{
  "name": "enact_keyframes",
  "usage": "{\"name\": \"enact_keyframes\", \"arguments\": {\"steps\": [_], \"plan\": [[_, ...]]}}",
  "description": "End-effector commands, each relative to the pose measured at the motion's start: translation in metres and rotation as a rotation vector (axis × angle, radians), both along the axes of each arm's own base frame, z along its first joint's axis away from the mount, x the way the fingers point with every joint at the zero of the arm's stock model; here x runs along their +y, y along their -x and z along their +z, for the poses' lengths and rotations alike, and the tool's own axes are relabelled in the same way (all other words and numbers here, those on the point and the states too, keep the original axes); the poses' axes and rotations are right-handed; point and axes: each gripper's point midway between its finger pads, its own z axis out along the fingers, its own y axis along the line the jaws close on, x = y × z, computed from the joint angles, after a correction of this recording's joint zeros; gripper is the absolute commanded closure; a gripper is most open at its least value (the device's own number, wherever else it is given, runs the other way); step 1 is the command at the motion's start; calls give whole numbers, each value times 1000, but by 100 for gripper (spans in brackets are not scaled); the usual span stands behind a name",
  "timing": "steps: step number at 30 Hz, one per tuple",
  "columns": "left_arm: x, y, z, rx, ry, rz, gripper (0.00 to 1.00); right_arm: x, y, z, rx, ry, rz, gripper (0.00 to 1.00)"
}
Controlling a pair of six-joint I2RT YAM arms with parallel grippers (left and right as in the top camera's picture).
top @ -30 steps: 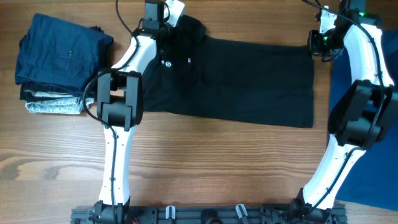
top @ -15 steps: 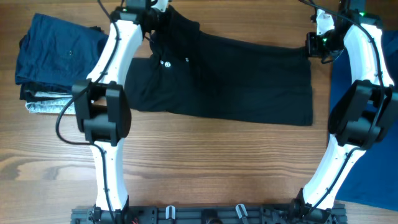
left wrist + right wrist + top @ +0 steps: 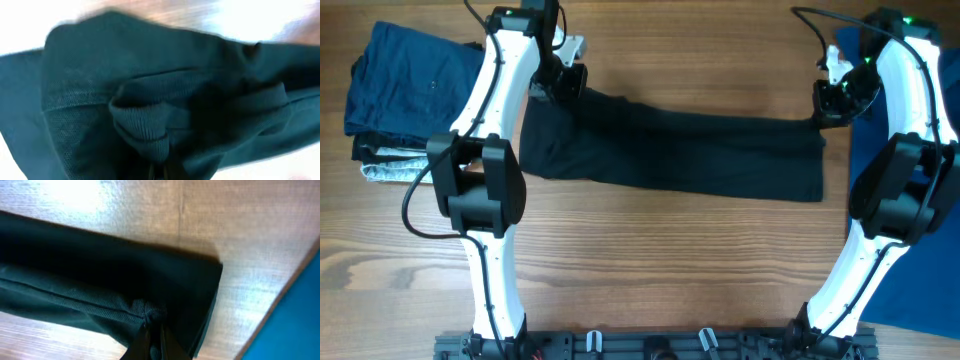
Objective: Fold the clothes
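Observation:
The left gripper will next move the still-raised collar down and back toward the robot's base, onto the near side of the black shirt below, and let go of it there.
The clothes in play are a black shirt [image 3: 680,150], stretched as a narrow band across the middle of the table. My left gripper [image 3: 560,80] is shut on its upper left edge. In the left wrist view the ribbed collar [image 3: 145,130] bunches just above the left gripper [image 3: 162,172]. At the shirt's upper right corner, my right gripper [image 3: 828,100] is also shut on the black fabric. The right wrist view has that gripper [image 3: 152,340] pinching a stitched hem [image 3: 100,307]. No chest logo shows. A flat, bright blue surface [image 3: 945,280] lies at the right edge.
A stack of folded garments [image 3: 415,85], navy on top and grey underneath, sits at the far left. Bare wooden table [image 3: 670,260] runs along the front. The blue surface [image 3: 295,325] lies close to the black shirt's right end.
Both grippers have drawn the shirt's far edge toward the front. The shirt has become a narrower band and its white logo has gone out of sight. The left arm swung leftward.

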Motion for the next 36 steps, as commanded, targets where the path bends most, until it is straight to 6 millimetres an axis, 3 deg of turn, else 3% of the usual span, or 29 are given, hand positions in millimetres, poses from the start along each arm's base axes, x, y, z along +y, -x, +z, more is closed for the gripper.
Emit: {"name": "enact_keyframes", "arguments": {"steps": [1, 5, 8, 13, 18, 23, 24, 25, 26, 30, 32, 34, 36], "plan": [[1, 16, 9, 56, -7, 46, 96, -8, 6, 12, 11, 43, -84, 96], [4, 31, -3, 151, -25, 155, 96, -3, 31, -7, 126, 31, -146, 96], [26, 49, -17, 226, -155, 254, 96, 3, 54, -30, 216, 16, -145, 96], [31, 76, -34, 331, -194, 274, 96, 2, 61, -58, 225, 35, -193, 96], [35, 103, -56, 427, -224, 282, 96, -5, 66, -58, 247, 82, -187, 95], [36, 108, -61, 440, -228, 280, 87, -3, 72, -56, 275, 82, -207, 96], [36, 108, -61, 440, -228, 280, 87, -4, 72, -56, 274, 82, -201, 91], [36, 106, -61, 433, -226, 280, 71, -4, 71, -53, 269, 77, -177, 72], [36, 104, -60, 425, -223, 279, 62, -4, 69, -49, 264, 78, -178, 69], [35, 78, -33, 346, -197, 291, 55, -11, 38, -1, 160, 91, -182, 61], [32, 61, -7, 284, -178, 295, 53, -7, 28, 39, 91, 63, -190, 52], [30, 49, 11, 234, -163, 299, 52, 13, 20, 62, 5, -52, -156, 51], [30, 46, 17, 217, -158, 303, 52, 36, 15, 77, -52, -174, -100, 54]]}}
